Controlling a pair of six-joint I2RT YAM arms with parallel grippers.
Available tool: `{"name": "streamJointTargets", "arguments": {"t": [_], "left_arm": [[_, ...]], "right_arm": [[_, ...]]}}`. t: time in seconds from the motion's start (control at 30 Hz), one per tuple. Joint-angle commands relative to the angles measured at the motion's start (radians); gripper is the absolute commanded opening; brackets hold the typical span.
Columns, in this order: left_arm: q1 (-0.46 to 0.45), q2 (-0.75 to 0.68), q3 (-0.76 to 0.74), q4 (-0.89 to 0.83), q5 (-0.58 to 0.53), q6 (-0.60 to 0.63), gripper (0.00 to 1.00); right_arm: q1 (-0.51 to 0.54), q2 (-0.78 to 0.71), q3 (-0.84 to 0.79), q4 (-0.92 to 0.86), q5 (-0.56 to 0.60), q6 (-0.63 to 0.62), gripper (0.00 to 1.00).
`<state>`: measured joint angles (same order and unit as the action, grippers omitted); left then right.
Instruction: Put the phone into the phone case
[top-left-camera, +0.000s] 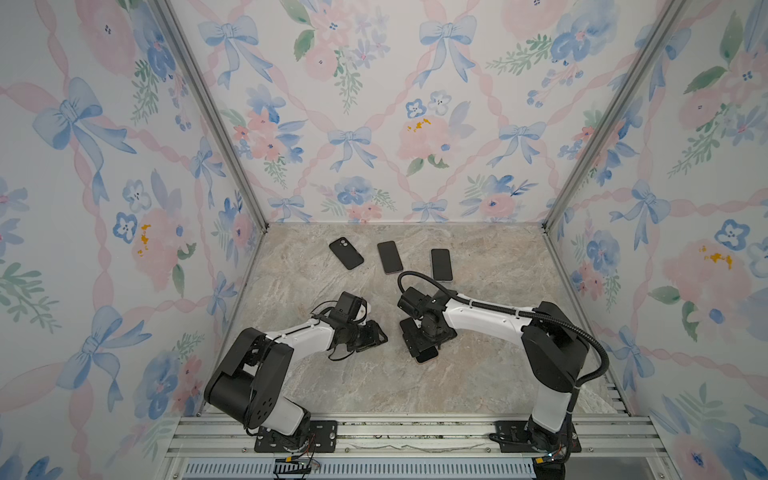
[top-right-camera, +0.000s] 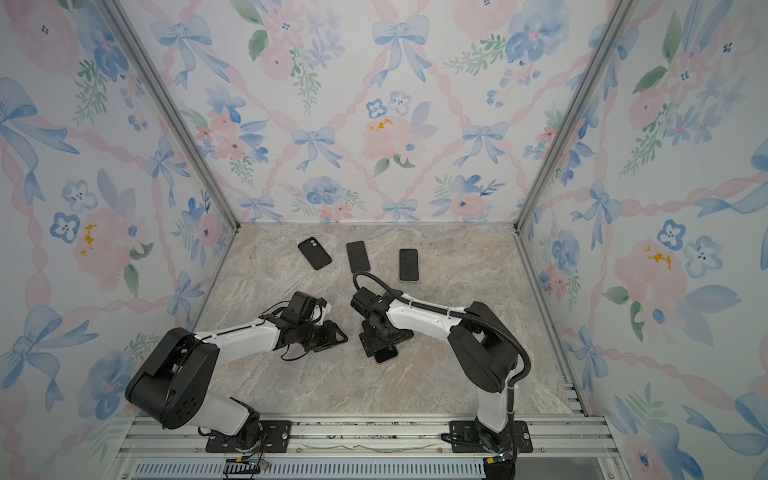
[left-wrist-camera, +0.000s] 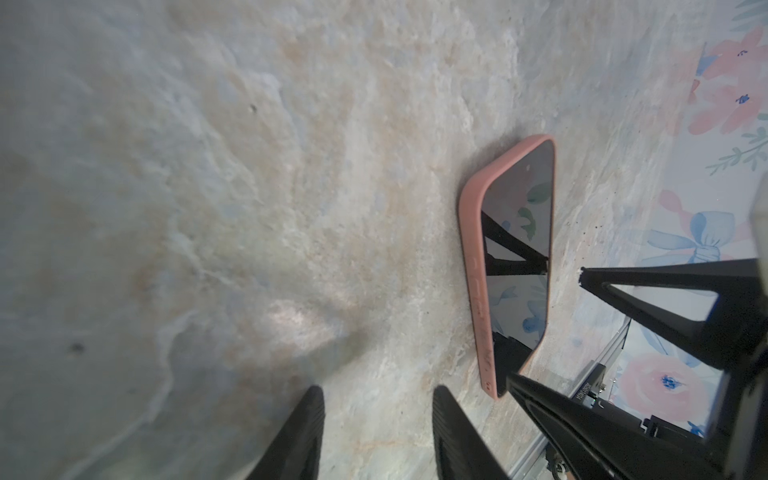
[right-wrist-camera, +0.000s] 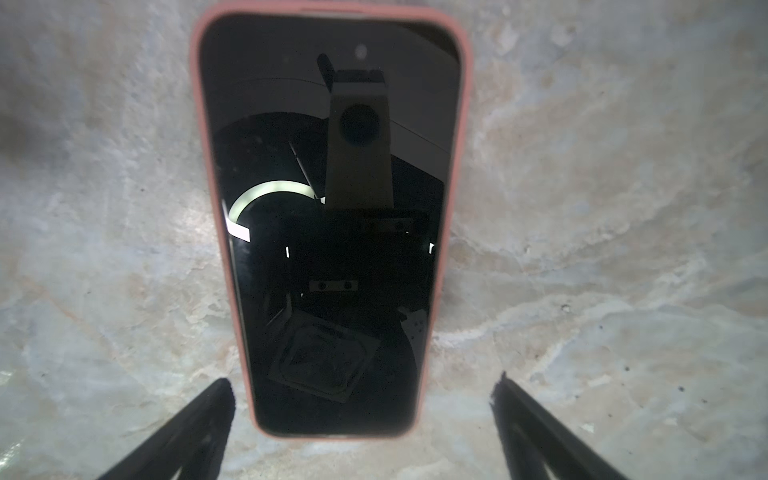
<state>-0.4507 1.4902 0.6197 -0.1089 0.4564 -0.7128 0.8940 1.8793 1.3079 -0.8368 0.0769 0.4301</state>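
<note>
The robot's right gripper needs to move down with its fingers on both sides of the near half of the case (top-left-camera: 425, 354) (right-wrist-camera: 336, 336) below it and close, as both open fingers are still clear of the case's rim.
The phone (right-wrist-camera: 332, 228) lies screen up on the marble table, seated inside the pink phone case (left-wrist-camera: 473, 249), whose rim runs all round it. In both top views only its near end (top-left-camera: 428, 355) shows under the right arm. My right gripper (right-wrist-camera: 361, 380) hovers over that end, open wide, with a finger on each side and neither touching the case. My left gripper (left-wrist-camera: 378, 390) is to the left of the phone, open over bare table with nothing between its fingers. The right gripper's fingers (left-wrist-camera: 623, 291) show beside the phone in the left wrist view.
At the back of the table lie a black case (top-left-camera: 346, 253) with a camera cutout and two dark phones (top-left-camera: 390, 257) (top-left-camera: 441, 264). Flowered walls close in the left, back and right. An aluminium rail (top-left-camera: 415, 432) runs along the front edge.
</note>
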Motion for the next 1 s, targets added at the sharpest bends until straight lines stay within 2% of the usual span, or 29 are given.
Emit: {"name": "streamJointTargets", "arguments": {"t": [0.0,0.33,0.4,0.5,0.73,0.97], "left_arm": [[0.009,-0.008,-0.029,-0.041,-0.031,0.024,0.45],[0.012,0.016,-0.026,-0.043,-0.024,0.032,0.46],[0.014,0.017,-0.027,-0.043,-0.024,0.034,0.46],[0.016,0.016,-0.025,-0.042,-0.022,0.036,0.46],[0.020,0.017,-0.022,-0.041,-0.024,0.037,0.46],[0.020,0.007,-0.016,-0.042,-0.013,0.038,0.46]], "right_arm": [[0.015,0.025,0.039,-0.018,0.018,0.016,1.00],[0.017,0.089,0.054,0.023,-0.011,0.035,0.96],[0.017,0.103,0.056,0.030,-0.020,0.037,0.93],[0.017,0.120,0.062,0.029,-0.029,0.039,0.84],[0.016,0.123,0.064,0.028,-0.035,0.039,0.74],[0.010,0.096,0.070,0.012,-0.025,0.041,0.69]]}}
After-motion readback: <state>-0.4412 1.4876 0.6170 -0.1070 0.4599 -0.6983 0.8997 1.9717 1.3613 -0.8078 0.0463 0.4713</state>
